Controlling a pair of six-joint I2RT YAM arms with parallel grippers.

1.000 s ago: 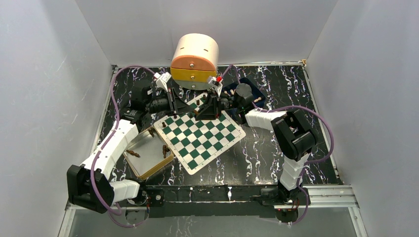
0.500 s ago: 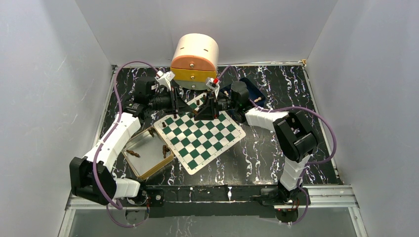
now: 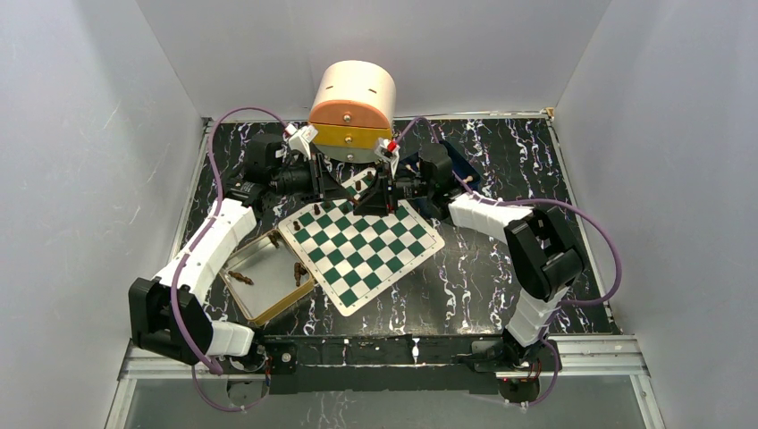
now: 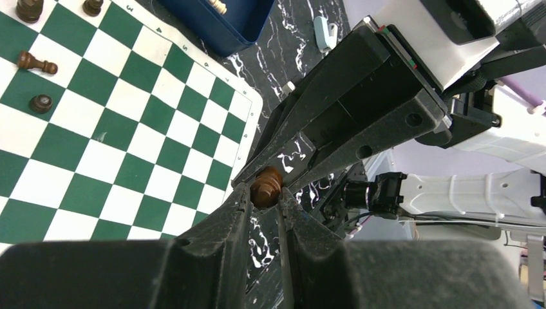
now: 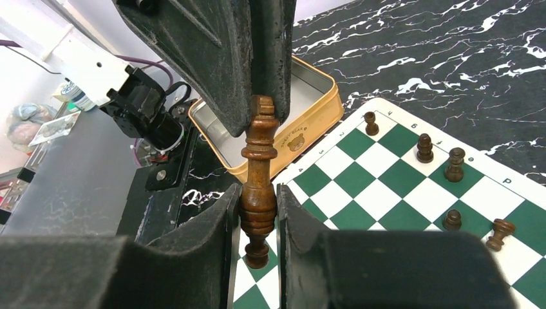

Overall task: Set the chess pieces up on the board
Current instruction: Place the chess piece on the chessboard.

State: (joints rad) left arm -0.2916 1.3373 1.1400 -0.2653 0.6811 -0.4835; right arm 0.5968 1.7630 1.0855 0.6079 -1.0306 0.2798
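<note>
My left gripper tips downward and lowers the tall piece onto the white edge square [image 4: 6, 76] next. That square is beside the lying piece and stands empty, farther outward than my gripper.
A tall dark brown chess piece [image 5: 259, 148] is held by both grippers above the far left corner of the green and white board [image 3: 362, 255]. My right gripper [image 5: 257, 191] is shut on its lower body. My left gripper [image 4: 264, 193] is shut on its top end [image 4: 265, 183]. In the top view the left gripper [image 3: 340, 186] and the right gripper [image 3: 368, 189] meet tip to tip. Several dark pieces stand on the board's far rows [image 5: 424, 147], and one lies on its side [image 4: 37, 62].
A tan-rimmed tray [image 3: 268, 308] left of the board holds a few dark pieces [image 3: 241, 278]. A blue tray [image 4: 219, 22] with a pale piece [image 4: 220, 5] lies behind the board. A round wooden box [image 3: 353, 107] stands at the back.
My left gripper and the right gripper have each shifted slightly and come down a little. Both still grip the same piece.
</note>
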